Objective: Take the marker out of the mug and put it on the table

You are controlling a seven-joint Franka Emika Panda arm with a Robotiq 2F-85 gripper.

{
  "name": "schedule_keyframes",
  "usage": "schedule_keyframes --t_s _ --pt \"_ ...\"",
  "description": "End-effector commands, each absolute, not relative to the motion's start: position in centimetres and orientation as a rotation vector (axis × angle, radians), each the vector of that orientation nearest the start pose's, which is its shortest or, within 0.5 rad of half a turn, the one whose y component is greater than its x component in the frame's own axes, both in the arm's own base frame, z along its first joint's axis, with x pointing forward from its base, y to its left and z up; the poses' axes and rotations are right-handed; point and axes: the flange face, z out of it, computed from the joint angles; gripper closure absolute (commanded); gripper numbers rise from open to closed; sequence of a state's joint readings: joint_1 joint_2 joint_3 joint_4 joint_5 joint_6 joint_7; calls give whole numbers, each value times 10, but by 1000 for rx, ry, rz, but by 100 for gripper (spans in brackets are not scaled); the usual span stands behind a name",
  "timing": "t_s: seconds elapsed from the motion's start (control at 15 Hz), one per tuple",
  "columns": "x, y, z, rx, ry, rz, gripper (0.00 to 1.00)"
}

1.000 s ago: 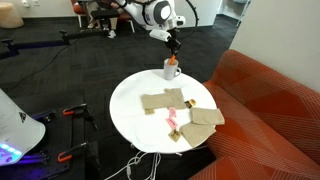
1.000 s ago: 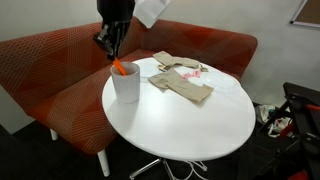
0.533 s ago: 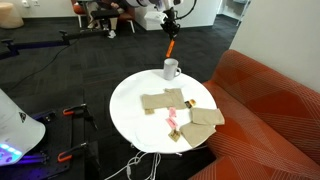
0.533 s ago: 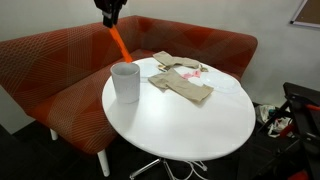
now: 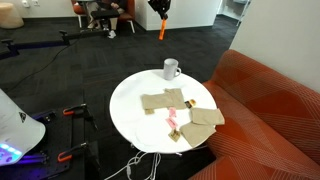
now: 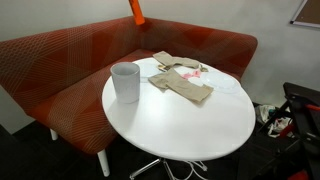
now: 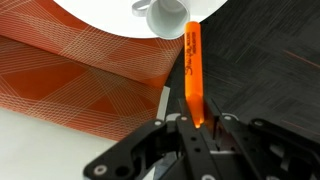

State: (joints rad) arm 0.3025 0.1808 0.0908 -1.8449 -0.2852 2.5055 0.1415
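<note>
The marker should next go down, away from the mug [image 5: 171, 69], for release on the clear tabletop closer to my base, beside the tan cloths.
The orange-red marker [image 7: 192, 75] hangs in my gripper [image 7: 197, 122], which is shut on its upper end. In both exterior views the marker [image 5: 162, 29] [image 6: 136, 10] is high above the table at the top of the picture; the gripper itself is mostly cut off there. The white mug [image 5: 171, 69] [image 6: 125, 82] stands upright and empty near the edge of the round white table [image 5: 130, 110] [image 6: 190, 125]. In the wrist view the mug [image 7: 168, 17] lies far below, just beyond the marker's tip.
Several tan cloths [image 5: 165, 101] [image 6: 185, 85] with two small pink objects [image 5: 171, 118] lie on the table. An orange-red sofa [image 5: 270, 110] [image 6: 60, 70] curves round one side. Dark carpet surrounds the table; chairs and equipment stand beyond it.
My gripper has moved up and a little sideways with the marker. A second ago the marker was still in the mug; now it hangs well above it.
</note>
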Motion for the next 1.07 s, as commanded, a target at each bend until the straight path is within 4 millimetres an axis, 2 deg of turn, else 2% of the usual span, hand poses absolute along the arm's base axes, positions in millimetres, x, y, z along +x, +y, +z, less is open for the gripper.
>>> schedule_keyframes --t_s 0.0,0.27,0.4,0.67,1.0 --pt "540 216 503 -3049 -685 -801 95" --pt "504 179 504 -3099 -581 -740 95" --pt "494 159 494 -3123 -507 -674 95" --pt "483 131 456 -3166 -394 -475 95" --pt "480 112 397 -3203 -303 -224 95"
